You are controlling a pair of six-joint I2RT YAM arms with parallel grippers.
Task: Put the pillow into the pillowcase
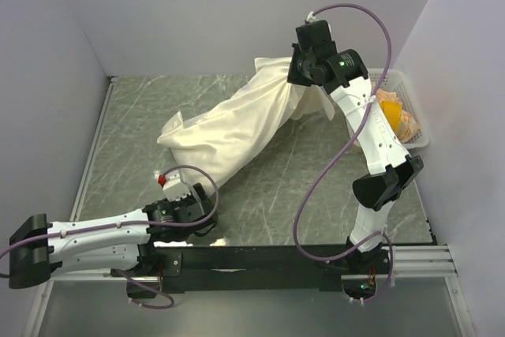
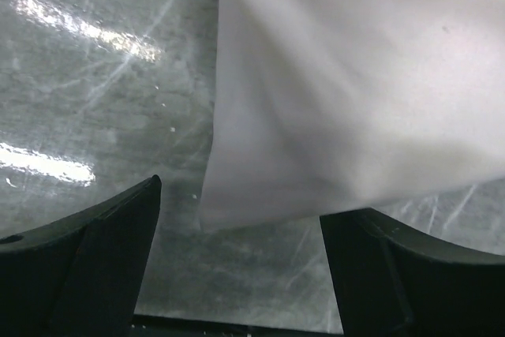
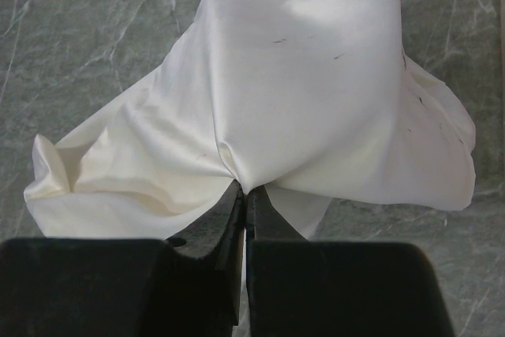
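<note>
The pillowcase (image 1: 237, 128) hangs bunched from the fingers of my right gripper. The gripper will next move its pinch toward the white basket and slightly back, then open over the table.
The pillowcase (image 1: 237, 128) is a cream-white, sheeny sack stretched slantwise from the table's left middle up to the back right. It hangs limp and thin, and I cannot make out a pillow in it. My right gripper (image 1: 295, 76) is shut on a pinch of the pillowcase (image 3: 300, 92) and holds that end lifted; its jaws (image 3: 245, 189) are pressed together on the fabric. My left gripper (image 1: 202, 197) is open and empty at the pillowcase's near lower end. In the left wrist view a corner of the cloth (image 2: 331, 84) hangs just beyond the spread left gripper (image 2: 241, 204).
A white basket (image 1: 420, 133) stands at the right wall, with orange-yellow cloth (image 1: 394, 116) inside, right behind the right arm. Grey walls close in the marbled table (image 1: 316, 187) at the back and on both sides. The dark mounting rail (image 1: 260, 258) runs along the near edge.
</note>
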